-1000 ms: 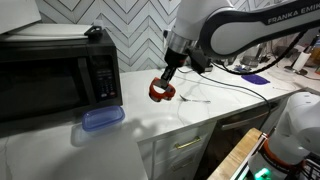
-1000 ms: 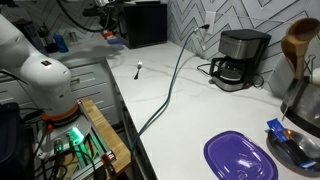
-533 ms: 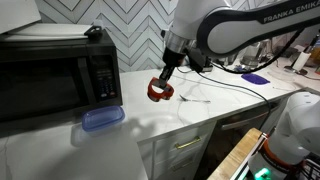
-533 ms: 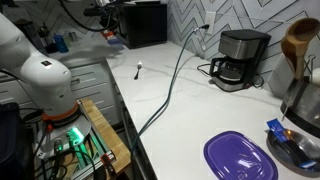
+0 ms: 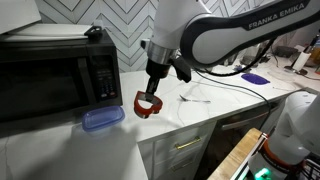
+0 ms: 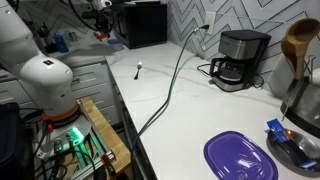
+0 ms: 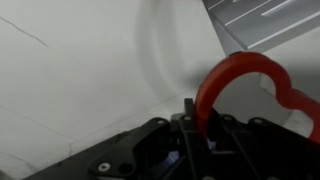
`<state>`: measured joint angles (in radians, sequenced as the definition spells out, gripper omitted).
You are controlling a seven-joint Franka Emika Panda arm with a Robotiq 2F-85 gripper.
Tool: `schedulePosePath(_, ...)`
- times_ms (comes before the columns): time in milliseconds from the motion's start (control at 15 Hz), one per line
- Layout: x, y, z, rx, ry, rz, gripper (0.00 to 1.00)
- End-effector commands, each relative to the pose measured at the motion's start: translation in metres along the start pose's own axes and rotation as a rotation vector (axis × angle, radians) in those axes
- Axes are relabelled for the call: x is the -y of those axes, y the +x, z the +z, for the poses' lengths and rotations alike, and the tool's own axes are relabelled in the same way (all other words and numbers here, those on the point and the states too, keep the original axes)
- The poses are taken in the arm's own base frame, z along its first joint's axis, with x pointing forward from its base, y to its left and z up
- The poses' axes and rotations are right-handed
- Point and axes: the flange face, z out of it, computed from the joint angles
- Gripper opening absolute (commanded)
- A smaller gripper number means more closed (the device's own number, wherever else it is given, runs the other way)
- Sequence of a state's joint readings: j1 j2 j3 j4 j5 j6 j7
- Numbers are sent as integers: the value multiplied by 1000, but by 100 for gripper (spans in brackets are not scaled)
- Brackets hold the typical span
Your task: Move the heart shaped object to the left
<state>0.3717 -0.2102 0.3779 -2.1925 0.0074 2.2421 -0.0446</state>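
Note:
The gripper carries the heart outward and down next. It releases the heart on the bare counter [image 5: 105, 147] beside the blue container, which lies outward of and below it.
The heart shaped object [image 5: 146, 106] is a red-orange hollow ring. My gripper [image 5: 150, 96] is shut on its rim and holds it high above the white counter [image 5: 190, 118], right of the blue container. In the wrist view the heart [image 7: 250, 78] juts up from between the jaws [image 7: 197, 112], which pinch its wall. In the exterior view from the far end, the gripper is small and far away near the microwave [image 6: 103, 20]; the heart shows there as a small orange shape.
A black microwave [image 5: 55, 70] stands at the left, with a blue translucent flat container [image 5: 102, 118] before it. A spoon [image 5: 192, 98] and cable lie on the counter. A purple flat object [image 6: 240, 157], coffee maker [image 6: 240, 58] and counter edge [image 5: 215, 120] are nearby.
My gripper has carried the heart to the left and slightly lower, from mid-counter toward the blue container. The grip stayed shut.

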Motion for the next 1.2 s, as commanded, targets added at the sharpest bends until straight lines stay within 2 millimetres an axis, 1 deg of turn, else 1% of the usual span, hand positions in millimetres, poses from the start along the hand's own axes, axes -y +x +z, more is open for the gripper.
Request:
schedulePosePath(0, 41, 40, 26, 33, 88, -175, 3)
schedulePosePath(267, 78, 74, 56, 88, 130, -356, 3)
schedulePosePath(467, 97, 92, 76, 161, 132, -472, 3)
schedulePosePath(533, 102, 97, 84, 191, 117, -514, 3)
schedulePosePath(800, 114, 114, 102, 296, 40, -658, 3)
schedulePosePath(933, 120, 123, 107, 306, 6, -749, 3)
schedulePosePath(1133, 128, 140, 113, 266, -30, -884, 3)
